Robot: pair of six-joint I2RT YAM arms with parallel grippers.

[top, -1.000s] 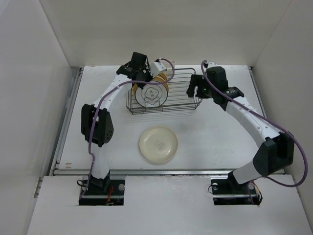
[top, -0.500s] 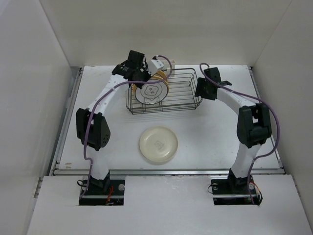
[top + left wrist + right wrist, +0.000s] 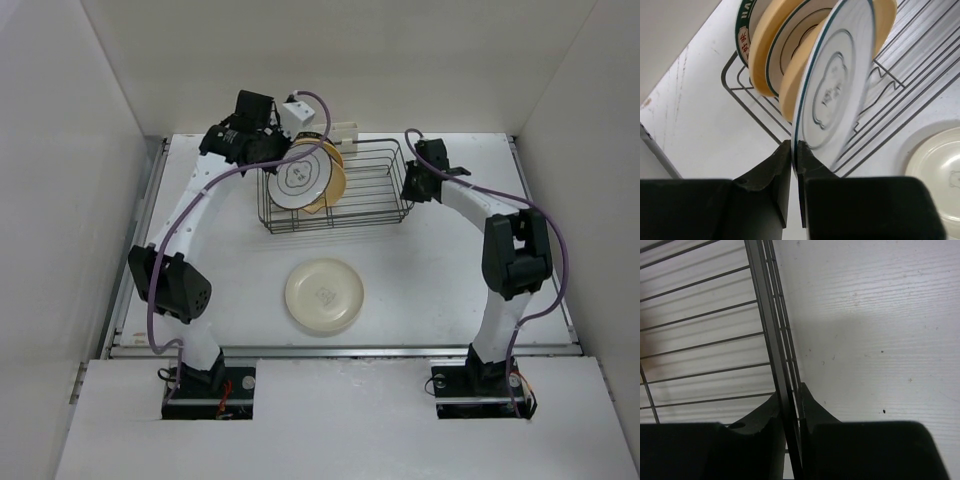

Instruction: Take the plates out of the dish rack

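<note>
I will move my left gripper past the rack's end, to the left in the top view, then back and down to bare table beside the cream plate.
My left gripper (image 3: 272, 160) (image 3: 794, 150) is shut on the upper left rim of a white plate with a dark line drawing (image 3: 303, 180) (image 3: 835, 90), which is raised and tilted above the left end of the dish rack (image 3: 370, 185). Behind it, yellow-orange plates (image 3: 338, 182) (image 3: 765, 55) and a plate with a green lettered rim (image 3: 742, 35) stand in the rack. A cream plate (image 3: 324, 296) (image 3: 940, 170) lies flat on the table in front. My right gripper (image 3: 408, 187) (image 3: 792, 400) is shut on the wire wall (image 3: 762, 305) at the rack's right end.
White walls enclose the table on the left, right and back. A small cream plastic piece (image 3: 343, 130) sits on the rack's far edge. The right half of the rack holds no plates. Both arm bases are bolted at the near edge.
My left gripper has lifted the line-drawing plate up and back to the left, out from between the dividers. My right gripper has closed on the rack's right end wall.
</note>
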